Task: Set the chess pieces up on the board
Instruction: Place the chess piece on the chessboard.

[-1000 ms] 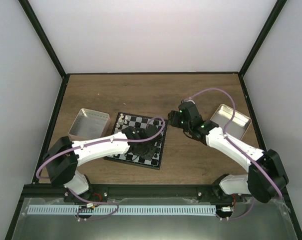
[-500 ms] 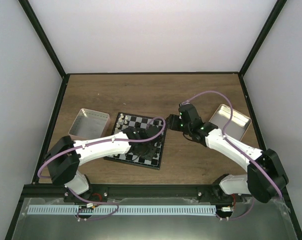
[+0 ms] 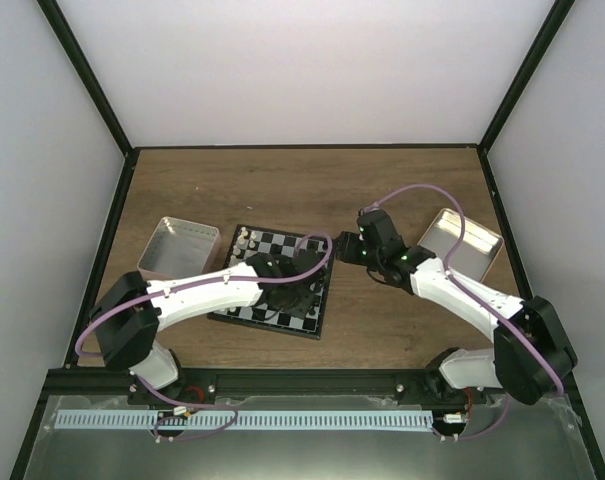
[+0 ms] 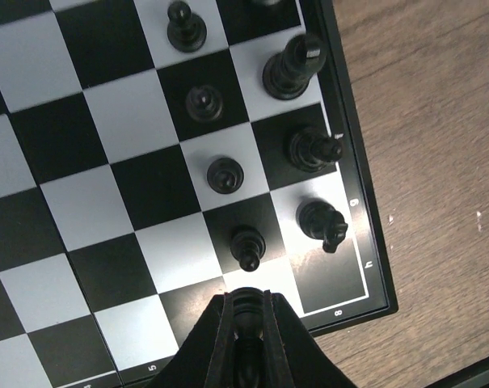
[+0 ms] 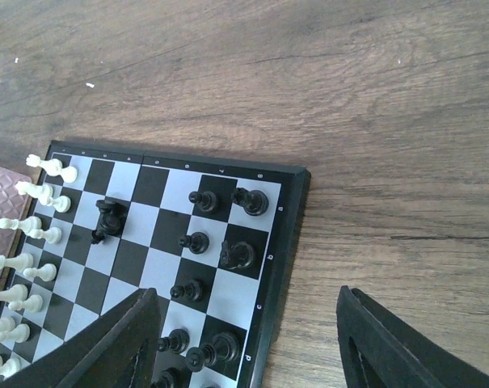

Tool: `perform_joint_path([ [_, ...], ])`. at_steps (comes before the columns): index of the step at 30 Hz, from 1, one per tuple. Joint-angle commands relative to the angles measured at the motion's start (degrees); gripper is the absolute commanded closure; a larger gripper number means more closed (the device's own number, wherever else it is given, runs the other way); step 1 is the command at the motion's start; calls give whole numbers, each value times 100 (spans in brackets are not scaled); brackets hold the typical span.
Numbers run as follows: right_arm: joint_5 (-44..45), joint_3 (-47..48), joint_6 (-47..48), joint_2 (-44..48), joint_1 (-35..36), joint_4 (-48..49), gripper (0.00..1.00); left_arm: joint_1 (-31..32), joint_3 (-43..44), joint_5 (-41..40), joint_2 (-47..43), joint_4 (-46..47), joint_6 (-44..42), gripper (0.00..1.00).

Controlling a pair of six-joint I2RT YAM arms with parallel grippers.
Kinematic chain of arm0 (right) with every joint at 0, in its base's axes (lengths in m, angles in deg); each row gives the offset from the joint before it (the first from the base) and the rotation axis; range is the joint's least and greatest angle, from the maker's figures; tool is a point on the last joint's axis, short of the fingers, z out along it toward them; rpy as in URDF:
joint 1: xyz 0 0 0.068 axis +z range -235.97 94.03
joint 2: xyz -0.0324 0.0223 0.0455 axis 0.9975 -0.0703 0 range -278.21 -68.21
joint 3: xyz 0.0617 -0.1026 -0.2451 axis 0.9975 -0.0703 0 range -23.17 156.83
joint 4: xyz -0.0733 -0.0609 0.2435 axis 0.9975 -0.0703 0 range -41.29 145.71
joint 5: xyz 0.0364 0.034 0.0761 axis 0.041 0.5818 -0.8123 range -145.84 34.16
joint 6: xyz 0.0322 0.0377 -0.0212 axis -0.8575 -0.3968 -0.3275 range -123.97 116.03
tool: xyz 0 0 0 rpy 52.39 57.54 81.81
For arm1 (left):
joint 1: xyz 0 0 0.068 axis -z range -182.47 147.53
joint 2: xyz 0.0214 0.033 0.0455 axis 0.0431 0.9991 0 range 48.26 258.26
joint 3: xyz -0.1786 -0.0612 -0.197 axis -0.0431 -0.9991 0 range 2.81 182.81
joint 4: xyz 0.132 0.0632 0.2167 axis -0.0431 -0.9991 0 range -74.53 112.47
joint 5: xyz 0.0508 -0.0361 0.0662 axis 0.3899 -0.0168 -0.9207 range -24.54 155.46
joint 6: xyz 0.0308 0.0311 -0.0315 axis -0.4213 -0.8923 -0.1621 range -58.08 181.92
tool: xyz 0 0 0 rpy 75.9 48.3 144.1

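Note:
My left gripper will next carry the black bishop outward and down onto the empty white edge square between black pieces near the board's far corner.
The board point(image 3: 273, 243) lies at mid-table with white pieces point(image 3: 244, 240) along its far-left edge and black pieces along its right edge. My left gripper point(image 3: 288, 291) hovers over the board's near-right part. In the left wrist view it point(image 4: 246, 301) is shut on a black bishop point(image 4: 246, 307), above the squares by the board's corner point(image 4: 107, 162), near several standing black pieces point(image 4: 247, 244). My right gripper point(image 3: 354, 247) is open and empty just right of the board. It point(image 5: 248, 297) straddles the board's edge point(image 5: 288, 234), where black pieces point(image 5: 238, 256) and white pieces point(image 5: 34, 234) show.
A pinkish tin point(image 3: 179, 248) sits left of the board and also shows in the right wrist view point(image 5: 2, 186). A silvery tan tin point(image 3: 464, 243) sits at the right. Two black pieces stand close together mid-board. Bare wood lies beyond the board.
My right gripper has moved a little down and left, closer to the board's right edge. The left gripper has hardly moved over the board.

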State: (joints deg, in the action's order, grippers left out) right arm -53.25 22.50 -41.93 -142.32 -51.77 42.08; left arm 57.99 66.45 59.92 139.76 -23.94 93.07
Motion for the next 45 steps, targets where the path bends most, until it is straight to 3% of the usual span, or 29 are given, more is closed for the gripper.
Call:
perform_joint_path([
  [1,-36,-3,78,-86,-35,70,39,-88,415,-293,50,-26,34,96],
  [11,809,-381,-259,341,-77,-109,40,-734,2096,-485,1228,-392,-543,95],
  [20,1023,-1002,-572,1195,-607,-141,40,-1061,3185,-297,2275,-582,-900,95],
  [45,720,-1172,-538,1275,-651,53,39,-1123,3653,234,3093,-592,-1398,94],
])
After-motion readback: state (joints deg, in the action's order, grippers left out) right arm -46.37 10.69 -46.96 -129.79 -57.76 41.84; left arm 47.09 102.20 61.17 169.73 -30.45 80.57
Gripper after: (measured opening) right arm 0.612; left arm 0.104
